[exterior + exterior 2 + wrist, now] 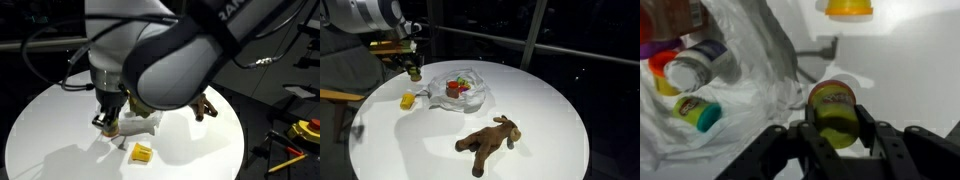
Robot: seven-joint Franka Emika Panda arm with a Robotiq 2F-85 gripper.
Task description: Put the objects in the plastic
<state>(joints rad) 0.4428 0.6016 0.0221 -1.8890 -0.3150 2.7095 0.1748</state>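
Observation:
My gripper goes to the left in the wrist view next, over the bag's small tubs, and releases, since the bag lies on that side of it.
My gripper (837, 128) is shut on a yellow-green play-dough tub (834, 112) and holds it above the white round table, just beside the clear plastic bag (750, 60). The bag holds several small tubs (695, 68); in an exterior view it shows with red contents (460, 88). A yellow tub (408, 100) lies on the table next to the bag; it also shows in the wrist view (849, 8) and in an exterior view (141, 152). The gripper shows in both exterior views (108, 122) (413, 72). A brown plush animal (490, 142) lies near the table's front.
The white round table (540, 100) carries everything. The arm's bulk hides much of the table in an exterior view (170, 60). Tools and cables lie on the dark floor beside the table (300, 135). A wooden surface (335, 96) stands beyond the table's edge.

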